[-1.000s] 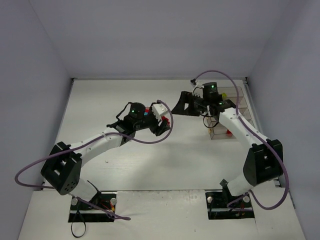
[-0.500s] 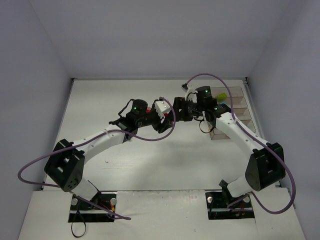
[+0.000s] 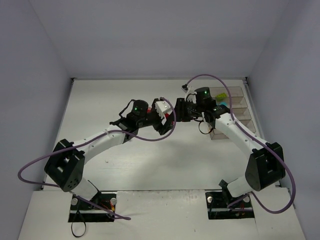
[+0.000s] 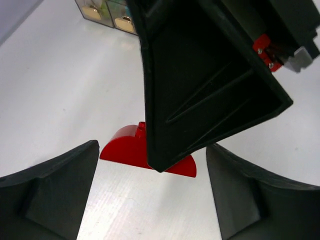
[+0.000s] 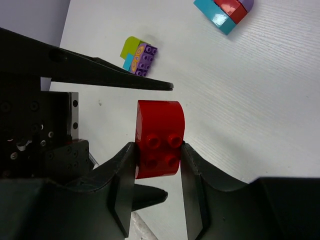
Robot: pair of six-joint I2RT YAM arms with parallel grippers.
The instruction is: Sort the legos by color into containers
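My right gripper carries the brick to the right in the top view over the near-end container next and releases it, since farther containers hold other colors.
A red lego (image 5: 159, 135) with a rounded end and four studs is clamped between the fingers of my right gripper (image 5: 158, 150), which is shut on it. In the left wrist view the same red lego (image 4: 122, 147) shows behind one right finger (image 4: 210, 75). My left gripper (image 4: 151, 160) is open, its jaws wide on either side of the brick and touching nothing. From above, both grippers meet at mid-table, left gripper (image 3: 164, 119) facing right gripper (image 3: 177, 114). The containers (image 3: 234, 106) stand in a row at the right edge.
A purple, lime and teal clump of legos (image 5: 140, 56) lies on the table beyond the left finger. A teal, red and purple clump (image 5: 223, 11) lies farther off. The bins (image 4: 107, 12) show at the top of the left wrist view.
Both arms came together at mid-table. The left gripper's jaws have spread off the red lego, while the right gripper's fingers have shut on it.
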